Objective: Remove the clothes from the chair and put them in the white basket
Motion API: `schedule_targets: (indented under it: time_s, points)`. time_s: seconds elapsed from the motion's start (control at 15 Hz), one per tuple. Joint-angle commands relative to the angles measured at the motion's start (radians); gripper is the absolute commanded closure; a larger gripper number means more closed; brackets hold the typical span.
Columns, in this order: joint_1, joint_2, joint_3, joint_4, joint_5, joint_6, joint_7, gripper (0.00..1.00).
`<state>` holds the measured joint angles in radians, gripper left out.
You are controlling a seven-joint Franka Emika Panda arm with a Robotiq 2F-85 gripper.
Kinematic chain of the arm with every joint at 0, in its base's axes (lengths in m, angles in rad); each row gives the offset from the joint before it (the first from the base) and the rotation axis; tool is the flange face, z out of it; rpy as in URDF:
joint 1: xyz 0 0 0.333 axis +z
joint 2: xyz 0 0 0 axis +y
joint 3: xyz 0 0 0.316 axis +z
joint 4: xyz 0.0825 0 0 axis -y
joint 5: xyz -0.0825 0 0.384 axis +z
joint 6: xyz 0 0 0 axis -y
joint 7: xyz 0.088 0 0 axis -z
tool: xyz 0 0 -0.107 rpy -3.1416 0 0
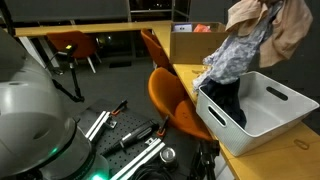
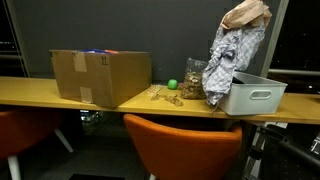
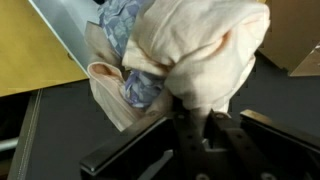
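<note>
The patterned cloth [image 1: 233,58] hangs over the white basket's end; my gripper will shift over the basket's opening and lower the beige cloth in.
A bundle of clothes hangs above the white basket [image 1: 262,108]: a beige cloth [image 1: 268,25] on top and a blue-white patterned cloth [image 1: 233,58] trailing down into the basket, where a dark garment lies. In an exterior view the beige cloth [image 2: 246,14] and patterned cloth [image 2: 230,55] hang over the basket [image 2: 252,95]. My gripper is out of view above the top edge in both exterior views. In the wrist view my gripper [image 3: 196,112] is shut on the beige cloth [image 3: 205,50], with the patterned cloth [image 3: 135,85] beside it. An orange chair [image 1: 175,100] stands next to the basket, its seat bare.
A cardboard box [image 2: 100,75] sits on the wooden table [image 2: 40,92], with a green ball [image 2: 172,85] and small items beside it. Another orange chair [image 2: 180,145] is in front. More chairs and a box [image 1: 195,42] stand behind. Tools lie on the black robot base [image 1: 125,135].
</note>
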<state>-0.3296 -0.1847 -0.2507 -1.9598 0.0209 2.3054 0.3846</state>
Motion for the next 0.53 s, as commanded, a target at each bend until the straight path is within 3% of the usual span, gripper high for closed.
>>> schedule_targets:
  time_s: [0.0,0.47]
  points:
    - [-0.018,0.046,-0.008,0.143,-0.057,-0.041,0.038,0.96]
    - [-0.028,0.086,-0.014,0.229,-0.154,-0.038,0.086,0.96]
